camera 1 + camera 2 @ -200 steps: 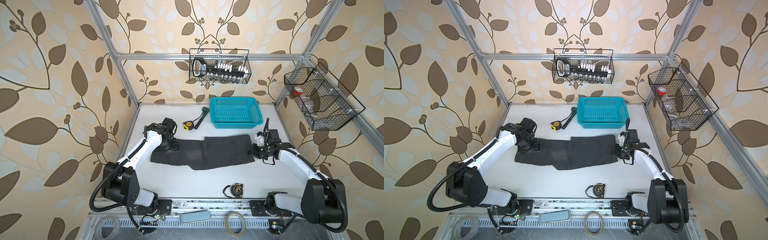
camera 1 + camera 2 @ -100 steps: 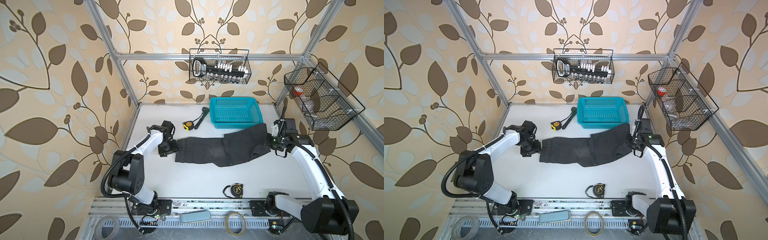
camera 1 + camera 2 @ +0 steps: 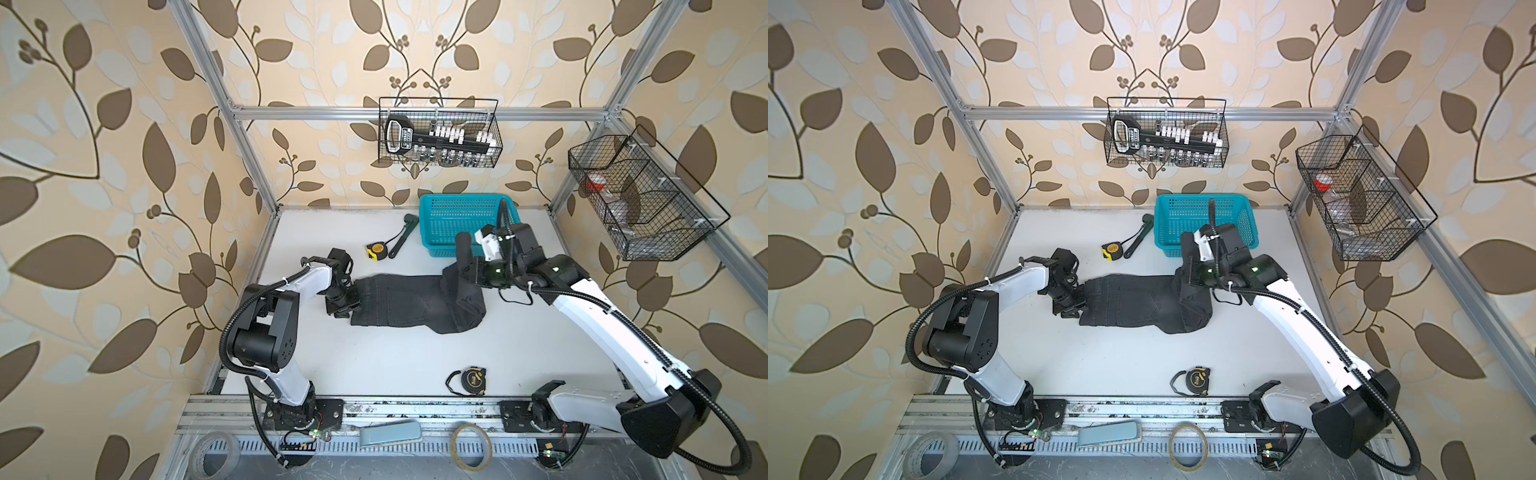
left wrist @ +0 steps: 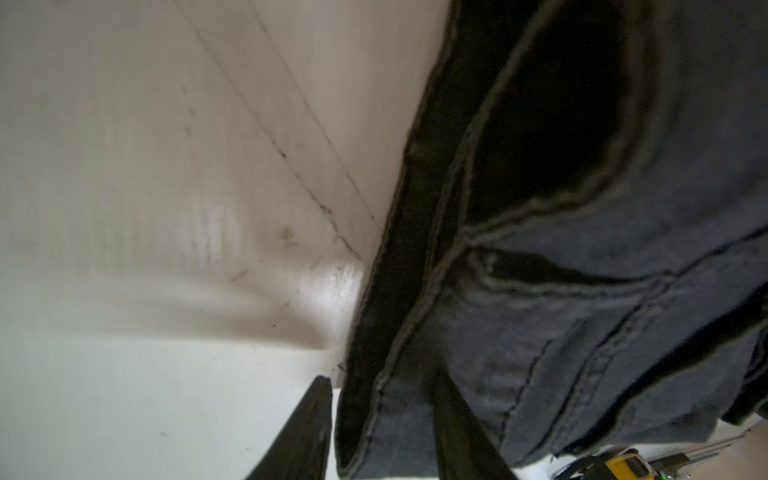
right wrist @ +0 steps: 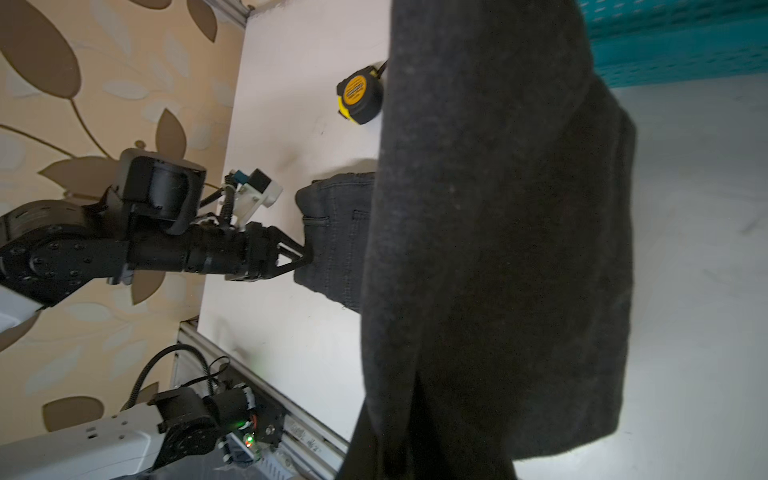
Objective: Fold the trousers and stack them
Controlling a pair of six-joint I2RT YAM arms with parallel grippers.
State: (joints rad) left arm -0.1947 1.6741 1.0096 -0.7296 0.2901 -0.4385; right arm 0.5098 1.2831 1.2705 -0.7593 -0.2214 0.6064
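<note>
My right gripper carries the raised leg end across the flat trousers and down onto the waistband end [image 3: 370,301] [image 5: 329,244] next and releases it, since the waistband end still lies uncovered.
The charcoal-black trousers [image 3: 399,305] lie across the middle of the white table in both top views, waistband to the left. My left gripper [image 3: 351,300] sits low at that waistband edge [image 4: 386,399]. Its two fingers [image 4: 316,415] stand on either side of the waistband, and the denim fills the space between them. My right gripper [image 3: 460,266] is shut on the leg end and holds it raised above the table. The fabric [image 5: 498,249] hangs down from it and doubles back over the rest [image 3: 1192,307].
A turquoise basket [image 3: 440,243] stands behind the right gripper. A yellow tape measure [image 3: 377,250] and a dark tool [image 3: 401,237] lie behind the trousers. Another tape measure [image 3: 469,380] lies near the front edge. Wire baskets [image 3: 440,133] [image 3: 648,208] hang on the walls.
The right gripper pulled the leg end right, then lifted it and carried it back left over the trousers. The trousers slid to the right. The left gripper's jaws narrowed onto the waistband.
</note>
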